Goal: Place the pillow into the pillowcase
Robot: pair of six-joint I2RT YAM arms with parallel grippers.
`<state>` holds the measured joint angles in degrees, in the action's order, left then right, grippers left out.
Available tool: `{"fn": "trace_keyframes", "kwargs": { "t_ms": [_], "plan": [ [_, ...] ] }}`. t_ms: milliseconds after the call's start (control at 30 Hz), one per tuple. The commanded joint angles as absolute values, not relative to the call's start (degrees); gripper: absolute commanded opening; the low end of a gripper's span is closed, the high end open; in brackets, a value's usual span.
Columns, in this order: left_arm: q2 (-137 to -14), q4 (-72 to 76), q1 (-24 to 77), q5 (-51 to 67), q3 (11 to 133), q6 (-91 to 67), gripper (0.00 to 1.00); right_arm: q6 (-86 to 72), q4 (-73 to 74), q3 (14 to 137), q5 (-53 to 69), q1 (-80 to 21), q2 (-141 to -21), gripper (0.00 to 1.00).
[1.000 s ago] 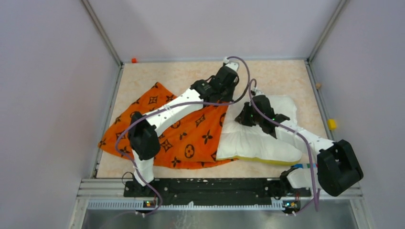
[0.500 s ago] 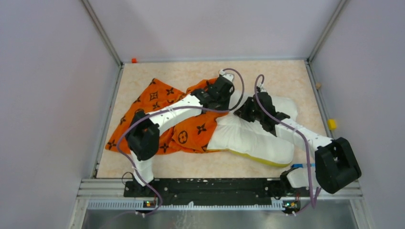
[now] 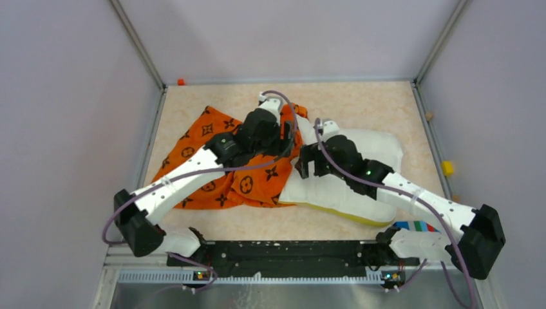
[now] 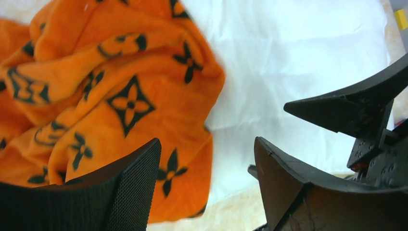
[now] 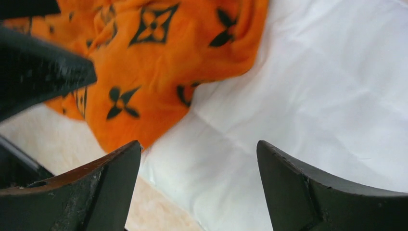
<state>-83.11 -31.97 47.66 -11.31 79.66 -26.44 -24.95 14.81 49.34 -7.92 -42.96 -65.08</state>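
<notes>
My open right gripper needs to move back and down next to pinch the pillow's near edge [image 3: 293, 195], because that part of the edge is lying uncovered beside the pillowcase.
The orange pillowcase [image 3: 206, 161] with black motifs lies bunched on the left half of the table, its right edge draped over the left end of the white pillow [image 3: 380, 147]. My left gripper [image 3: 288, 136] hovers over that overlap, open, with nothing between its fingers; in the left wrist view the gripper [image 4: 207, 159] has the pillowcase [image 4: 120, 96] and pillow [image 4: 288, 57] beneath it. My right gripper [image 3: 305, 165] stands just beside it, open over the pillow's left end. The right wrist view shows this gripper [image 5: 197, 149] empty, over the pillow [image 5: 312, 96] beside the pillowcase [image 5: 154, 62].
Metal-framed walls enclose the table on three sides. A small orange object [image 3: 181, 82] sits in the back left corner, a yellow block [image 3: 447, 167] and a small brown piece [image 3: 429, 115] along the right edge. The two grippers are very close together.
Both grippers have opened. The left gripper came back from the far side toward the left, the right one followed, and the flat pillowcase is now bunched against the pillow's left end.
</notes>
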Motion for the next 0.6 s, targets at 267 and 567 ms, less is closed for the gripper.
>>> {"fn": "trace_keyframes", "kwargs": {
  "t_ms": [267,567],
  "plan": [
    [-63.1,-35.9,44.2,-10.2,58.6,-35.8,0.73,-12.4,23.8,48.6,-20.7,-60.9,-73.6,0.88],
    [-54.4,-24.3,46.8,-2.1,39.7,-44.3,0.65,-16.1,18.3,46.8,-25.3,-63.3,-81.9,0.76]
  ]
}}
